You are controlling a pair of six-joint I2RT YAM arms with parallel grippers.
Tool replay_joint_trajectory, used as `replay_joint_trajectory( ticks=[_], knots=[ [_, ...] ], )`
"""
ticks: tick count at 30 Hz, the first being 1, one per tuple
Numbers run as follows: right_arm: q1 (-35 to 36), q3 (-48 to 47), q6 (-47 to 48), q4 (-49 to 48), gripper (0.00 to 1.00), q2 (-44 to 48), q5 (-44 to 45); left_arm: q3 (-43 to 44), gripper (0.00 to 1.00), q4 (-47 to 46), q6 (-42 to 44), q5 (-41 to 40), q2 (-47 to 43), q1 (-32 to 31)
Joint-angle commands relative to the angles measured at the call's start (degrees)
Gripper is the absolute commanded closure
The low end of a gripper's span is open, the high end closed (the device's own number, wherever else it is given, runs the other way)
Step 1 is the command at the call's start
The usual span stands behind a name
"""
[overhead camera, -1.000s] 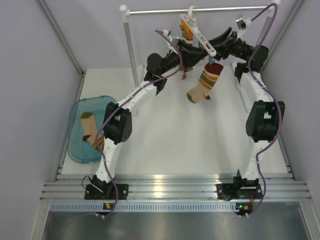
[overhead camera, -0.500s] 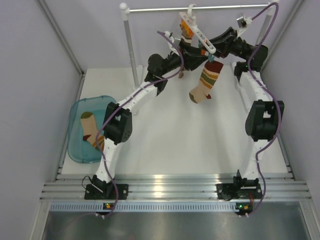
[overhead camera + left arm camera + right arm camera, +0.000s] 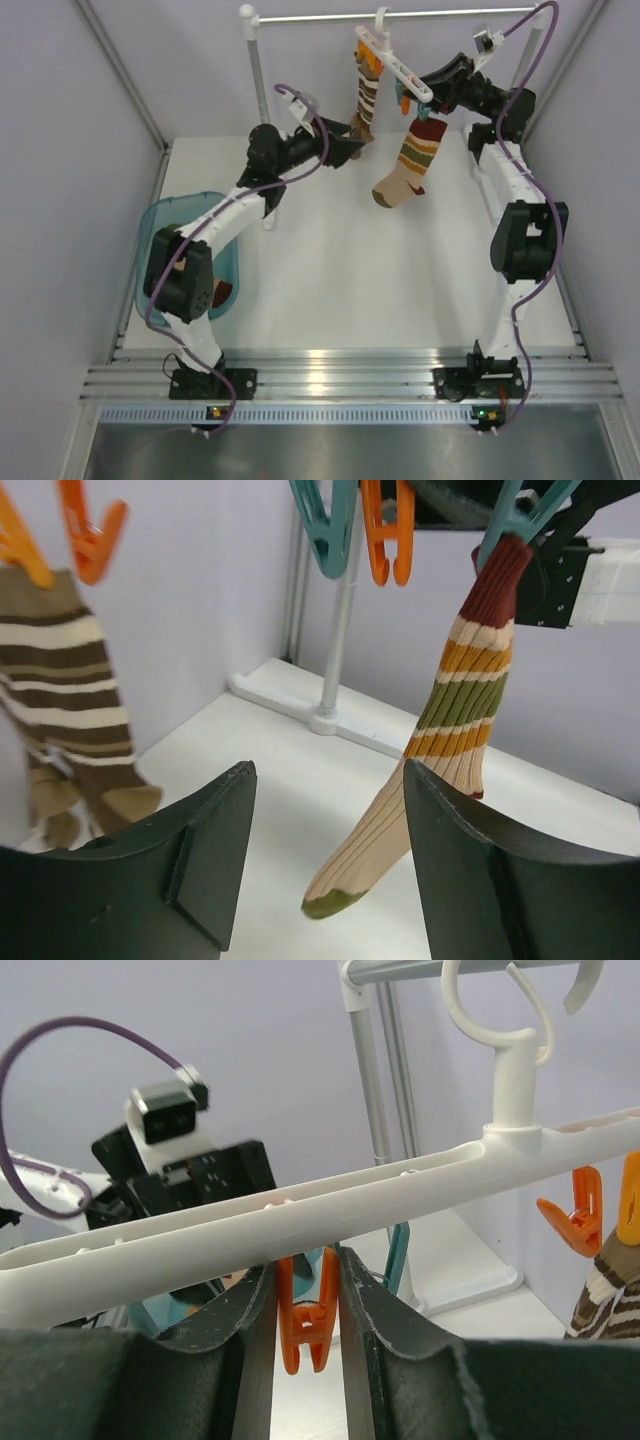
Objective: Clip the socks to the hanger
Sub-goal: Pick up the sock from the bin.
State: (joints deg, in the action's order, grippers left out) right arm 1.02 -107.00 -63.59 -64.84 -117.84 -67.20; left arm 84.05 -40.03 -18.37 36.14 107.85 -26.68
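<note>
This sock lies unclipped, so the left gripper will next move back and down to the blue tray and turn its fingers downward over the sock's dark red cuff point(image 3: 221, 292).
The white hanger point(image 3: 398, 66) hangs by its hook from the rail; its bar fills the right wrist view point(image 3: 420, 1185). A brown and white sock point(image 3: 366, 92) is clipped near its far end, and also shows in the left wrist view point(image 3: 60, 700). A tan banded sock point(image 3: 412, 160) hangs from a teal clip point(image 3: 515, 515). My left gripper point(image 3: 352, 141) is open and empty point(image 3: 330, 770), left of the socks and about level with them. My right gripper point(image 3: 425, 86) is shut on an orange clip point(image 3: 308, 1310) under the bar.
The metal rail point(image 3: 400, 16) stands on a white post point(image 3: 262, 95) at the back. A blue tray point(image 3: 160, 215) at the left holds a sock point(image 3: 221, 293), mostly hidden by my left arm. Free orange point(image 3: 385, 530) and teal point(image 3: 325, 520) clips dangle from the hanger.
My left arm has pulled back to the left, away from the hanger, its elbow now over the tray. The brown and white sock now hangs free from its clip. The right gripper has stayed.
</note>
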Motion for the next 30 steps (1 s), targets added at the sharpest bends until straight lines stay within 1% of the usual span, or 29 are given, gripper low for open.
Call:
replay_joint_trajectory(
  ticks=[1, 2, 3, 4, 5, 6, 7, 10, 11, 12, 13, 14, 15, 17, 18, 19, 20, 21, 22, 23, 24, 25, 27, 28, 30],
  knots=[
    [0.9, -0.8, -0.5, 1.6, 1.0, 2.0, 1.3, -3.4, 0.35, 6.7, 4.8, 1.6, -12.4, 4.4],
    [1.0, -0.2, -0.3, 2.0, 1.0, 3.0, 1.5, -5.9, 0.35, 9.7, 5.9, 2.1, -14.8, 5.7],
    [0.9, 1.4, -0.3, 2.8, 1.0, 3.6, 1.7, -7.1, 0.35, 13.0, 7.5, 1.8, -19.0, 7.9],
    [0.9, 2.3, -0.5, 2.9, 1.0, 4.2, 2.2, -9.1, 0.35, 20.4, 11.1, 0.6, -21.3, 9.1],
    [0.9, 3.2, -0.5, 2.9, 1.0, 5.2, 2.2, -9.8, 0.36, 24.1, 12.7, 0.1, -23.4, 10.3],
    [0.9, 4.7, -0.4, 2.8, 1.0, 5.7, 2.1, -10.4, 0.36, 27.2, 13.8, -0.8, -25.1, 13.0],
    [0.7, 5.3, -0.2, 2.7, 1.0, 6.2, 2.2, -12.4, 0.36, 32.4, 15.2, -1.5, -29.3, 14.5],
    [0.7, 6.9, -0.1, 3.1, 1.0, 7.5, 2.9, -16.7, 0.36, 39.7, 19.1, -5.9, -36.8, 20.5],
    [0.7, 7.2, 0.1, 3.4, 1.0, 8.2, 3.2, -17.3, 0.36, 45.4, 19.3, -9.8, -38.4, 22.0],
    [0.7, 7.4, 0.1, 3.6, 1.0, 8.5, 3.5, -17.8, 0.36, 48.2, 19.2, -11.2, -39.6, 25.1],
    [0.7, 7.3, 0.4, 3.4, 1.0, 8.8, 3.1, -18.0, 0.36, 50.9, 18.8, -12.6, -41.2, 26.2],
    [0.7, 7.2, 0.7, 3.1, 1.0, 9.0, 2.9, -18.1, 0.36, 56.2, 18.5, -14.1, -41.7, 28.3],
    [0.7, 7.2, 1.1, 3.0, 1.0, 9.1, 2.6, -18.2, 0.36, 58.4, 18.5, -16.7, -42.0, 30.4],
    [0.7, 7.2, 1.2, 3.0, 1.0, 9.5, 2.3, -17.6, 0.36, 62.4, 19.3, -17.9, -41.6, 33.0],
    [0.7, 7.2, 1.2, 3.0, 1.0, 9.6, 2.5, -17.4, 0.37, 65.7, 20.6, -13.1, -41.4, 34.0],
    [0.7, 7.2, 1.1, 2.9, 1.0, 9.6, 2.5, -18.2, 0.39, 66.7, 27.4, -8.1, -41.6, 35.2],
    [0.7, 7.3, 1.1, 2.4, 1.0, 9.6, 2.3, -18.1, 0.41, 69.8, 33.9, -2.0, -41.4, 36.0],
    [0.7, 7.4, 1.2, 2.3, 1.0, 9.6, 2.3, -18.0, 0.42, 74.6, 40.7, 1.1, -41.6, 36.7],
    [0.7, 7.3, 1.3, 2.3, 1.0, 9.6, 2.1, -18.7, 0.43, 80.2, 51.7, 4.9, -41.7, 37.1],
    [0.7, 7.2, 1.3, 2.4, 1.0, 9.4, 2.0, -18.9, 0.43, 83.4, 57.1, 6.6, -41.8, 37.9],
    [0.7, 7.2, 1.2, 2.5, 1.0, 9.3, 2.0, -18.7, 0.42, 90.4, 62.9, 8.3, -41.3, 40.0],
    [0.7, 7.1, 1.2, 2.6, 1.0, 9.3, 1.9, -17.9, 0.42, 95.6, 76.2, 9.7, -40.4, 40.8],
    [0.7, 7.0, 1.2, 3.0, 1.0, 9.3, 1.9, -16.3, 0.42, 103.8, 88.8, 8.3, -37.0, 41.7],
    [0.7, 7.1, 1.2, 3.1, 1.0, 9.3, 1.9, -14.7, 0.42, 110.5, 96.9, 6.2, -35.8, 41.8],
    [0.7, 7.5, 1.3, 3.1, 1.0, 9.6, 1.8, -13.7, 0.43, 116.2, 104.6, 4.7, -33.4, 43.0]
  ],
)
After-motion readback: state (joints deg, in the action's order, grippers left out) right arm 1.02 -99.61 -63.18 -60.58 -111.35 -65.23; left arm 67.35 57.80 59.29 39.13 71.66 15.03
